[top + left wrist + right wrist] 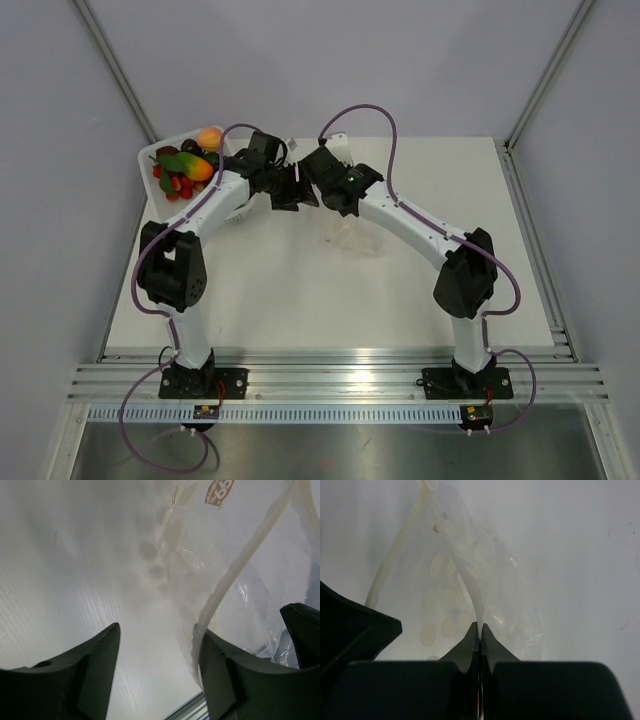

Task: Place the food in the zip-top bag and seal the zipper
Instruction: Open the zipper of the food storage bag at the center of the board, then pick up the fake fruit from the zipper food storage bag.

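My left gripper will next swing to the left in the top view and go down onto the dark pieces in the white tray, because the bag hangs empty.
The food, glossy orange, red, green and dark pieces, lies heaped in the white tray at the back left. The zip-top bag is crinkly and clear, and hangs below both grippers at mid-table. It fills only part of the left wrist view and the right wrist view, with bare table beside it. My right gripper is shut on the bag's mouth edge. My left gripper is open, and the zipper lies against the inner face of its right finger. In the top view the two grippers meet closely.
The tray stands partly under the left arm's forearm. Purple cables loop over both arms. A metal rail runs along the near table edge. Grey walls close in the back and sides.
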You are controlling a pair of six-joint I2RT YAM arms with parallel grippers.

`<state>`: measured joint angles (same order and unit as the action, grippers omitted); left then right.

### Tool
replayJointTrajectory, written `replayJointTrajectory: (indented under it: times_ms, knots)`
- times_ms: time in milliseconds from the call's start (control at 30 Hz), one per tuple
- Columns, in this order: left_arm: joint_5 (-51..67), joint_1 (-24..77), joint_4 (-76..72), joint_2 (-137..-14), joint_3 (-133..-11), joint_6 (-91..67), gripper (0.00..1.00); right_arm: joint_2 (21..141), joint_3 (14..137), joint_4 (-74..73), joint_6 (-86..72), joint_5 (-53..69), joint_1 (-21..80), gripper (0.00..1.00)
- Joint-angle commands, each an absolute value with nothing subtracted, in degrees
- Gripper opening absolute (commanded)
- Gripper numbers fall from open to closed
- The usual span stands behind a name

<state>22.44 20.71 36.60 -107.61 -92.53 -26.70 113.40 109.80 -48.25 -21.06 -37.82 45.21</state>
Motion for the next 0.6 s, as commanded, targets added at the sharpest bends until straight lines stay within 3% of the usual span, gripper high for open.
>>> replayJointTrajectory:
  times_ms: [0, 200, 400, 567]
  knots:
    - [24.6, 20.9, 38.6, -107.6, -94.5, -24.5, 0.68, 114.7, 114.1, -47.5, -20.5, -35.7, 45.0, 0.0]
    - [20.0, 19.7, 41.2, -103.0, -94.5, -23.0, 0.66, 116.2, 115.0, -46.8, -20.2, -33.2, 44.9, 0.0]
    - [22.5, 13.7, 41.3, -96.8, -92.6, -24.2, 0.59, 118.1, 117.4, -46.9, -20.4, -30.0, 44.9, 0.0]
    - [19.1, 8.8, 41.9, -93.6, -92.1, -25.9, 0.59, 118.0, 116.5, -45.6, -20.0, -28.5, 44.9, 0.0]
